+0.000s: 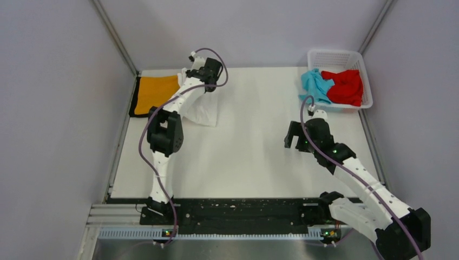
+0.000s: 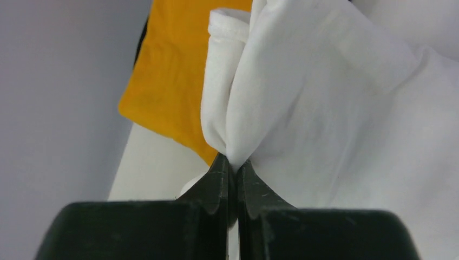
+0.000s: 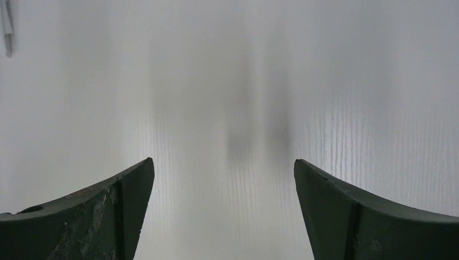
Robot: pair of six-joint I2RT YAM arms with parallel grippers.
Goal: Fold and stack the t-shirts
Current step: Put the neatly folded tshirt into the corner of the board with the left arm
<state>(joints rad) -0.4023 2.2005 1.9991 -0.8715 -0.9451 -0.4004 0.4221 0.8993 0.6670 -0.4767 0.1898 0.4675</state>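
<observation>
The flat orange t-shirt (image 1: 156, 93) (image 2: 168, 81) lies left of my left gripper in the top view. My left gripper lifts the white one across it next, lowers and releases to stack them.
A white t-shirt (image 1: 201, 111) lies bunched at the back left of the table, beside a flat folded orange t-shirt (image 1: 156, 93) on top of a folded black one. My left gripper (image 1: 198, 76) is shut on a pinched fold of the white t-shirt (image 2: 303, 92); the orange t-shirt (image 2: 168, 81) shows behind it in the left wrist view. A light blue t-shirt (image 1: 315, 85) and a red t-shirt (image 1: 345, 86) sit crumpled in the basket, the blue one hanging over its left rim. My right gripper (image 1: 294, 140) hovers open over bare table, its fingers (image 3: 130, 195) wide apart with nothing between them.
A white plastic lattice basket (image 1: 361, 65) stands at the back right corner. Grey walls enclose the white table (image 1: 254, 151) on three sides. A black rail (image 1: 238, 212) runs along the near edge between the arm bases.
</observation>
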